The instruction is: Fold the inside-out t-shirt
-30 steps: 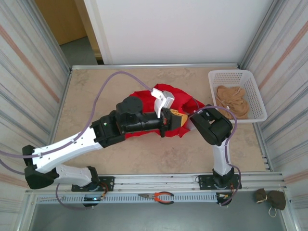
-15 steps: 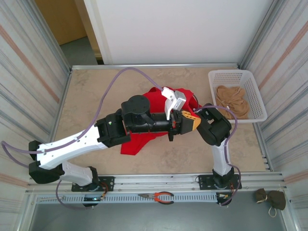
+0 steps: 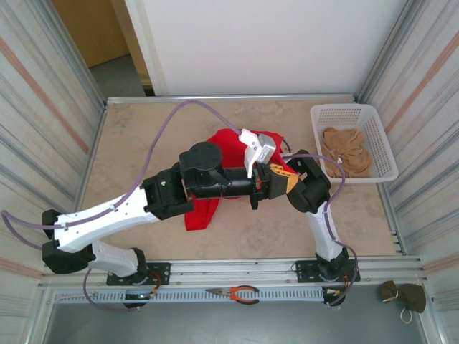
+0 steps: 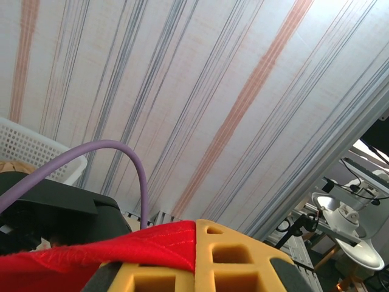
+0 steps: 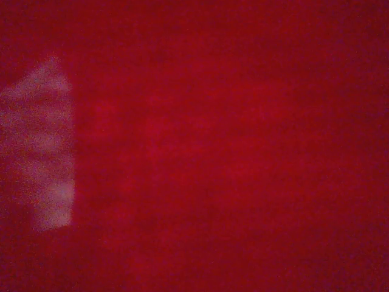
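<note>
I should move my left gripper down, away from the basket and across the bunched t-shirt, then release the hem over bare tabletop, where the cloth has room.
The inside-out t-shirt [image 3: 226, 147] is bright red and bunched at mid-table, with one fold hanging down to the table at the lower left. My left gripper [image 3: 280, 180] reaches right across it. Its yellow fingers [image 4: 243, 255] are shut on a red hem of the t-shirt [image 4: 91, 252], seen close up in the left wrist view. My right arm [image 3: 312, 190] bends in from the right, its end tucked against the cloth beside the left gripper. Red fabric [image 5: 213, 152] covers the right wrist view and hides that gripper's fingers.
A white basket [image 3: 373, 115] holding a tan-beige garment [image 3: 344, 150] stands at the back right. The basket's rim [image 4: 30, 143] also appears in the left wrist view. Pliers [image 3: 240, 292] lie on the front rail. A dark bundle [image 3: 403, 295] sits at the front right.
The left gripper has moved right, holding the shirt, and a fold now hangs lower at the left. The right arm's end has shifted left toward the cloth.
</note>
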{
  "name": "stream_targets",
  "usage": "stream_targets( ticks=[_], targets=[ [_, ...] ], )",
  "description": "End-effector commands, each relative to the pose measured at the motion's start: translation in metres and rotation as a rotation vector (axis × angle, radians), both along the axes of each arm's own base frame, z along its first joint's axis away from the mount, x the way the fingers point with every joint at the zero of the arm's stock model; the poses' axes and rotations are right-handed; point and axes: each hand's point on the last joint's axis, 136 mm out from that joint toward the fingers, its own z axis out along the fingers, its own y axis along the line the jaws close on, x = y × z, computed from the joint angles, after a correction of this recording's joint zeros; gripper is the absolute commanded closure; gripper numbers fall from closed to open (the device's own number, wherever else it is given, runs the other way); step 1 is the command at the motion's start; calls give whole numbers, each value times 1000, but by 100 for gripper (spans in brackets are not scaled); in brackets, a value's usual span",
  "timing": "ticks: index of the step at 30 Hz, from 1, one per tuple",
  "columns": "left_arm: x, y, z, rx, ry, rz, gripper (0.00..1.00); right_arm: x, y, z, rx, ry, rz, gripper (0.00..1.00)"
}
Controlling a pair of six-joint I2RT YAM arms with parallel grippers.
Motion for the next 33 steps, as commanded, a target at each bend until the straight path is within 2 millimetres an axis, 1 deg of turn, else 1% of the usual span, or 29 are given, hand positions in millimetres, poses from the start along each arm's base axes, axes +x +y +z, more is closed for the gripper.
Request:
stream_targets(
  ticks=[1,2,4,5,6,7,8,9,10,12,14,16,17,19,20,22,23,25,28,31,33],
  targets=[
    [-17,25,54,-177,-78,-35,100,-55,-39,-82,-145,314,-43,44],
    [-16,26,54,-178,-74,-30,100,-53,-39,-82,-142,305,-38,56],
    [-10,29,51,-175,-68,-12,100,-46,-34,-79,-122,264,-6,75],
    [-7,32,50,-175,-64,1,100,-41,-31,-74,-111,234,21,83],
    [-1,34,48,-172,-59,19,100,-37,-30,-69,-105,208,42,87],
    [5,38,46,-172,-50,41,100,-30,-25,-61,-92,155,82,96],
    [15,43,42,-169,-39,71,100,-25,-22,-52,-81,112,114,100],
    [24,48,40,-170,-28,102,100,-21,-20,-45,-70,74,146,100],
    [39,55,32,-162,-6,145,100,-17,-15,-34,-52,21,192,100],
    [75,75,16,-157,55,251,100,-14,-8,-16,-19,-53,279,100],
    [119,106,-5,-157,117,394,100,-19,2,3,17,-118,384,100],
    [160,137,-33,-130,186,543,100,-25,9,23,52,-174,471,100],
    [183,157,-53,-114,227,629,100,-31,12,32,56,-196,528,100],
    [219,189,-90,-101,329,749,100,-42,19,50,91,-234,607,100],
    [233,203,-106,-96,365,799,100,-47,22,58,104,-245,640,100],
    [260,231,-149,-54,451,905,100,-57,28,79,138,-278,713,100],
    [271,244,-165,-32,473,950,100,-61,30,87,153,-289,738,100],
    [290,270,-207,52,530,1038,100,-68,34,111,183,-325,782,100],
    [311,299,-260,150,605,1130,100,-75,34,148,217,-383,826,100],
    [329,321,-301,200,701,1186,100,-83,34,185,252,-445,865,100],
    [340,331,-319,217,747,1206,100,-89,31,205,254,-480,883,100]
  ],
)
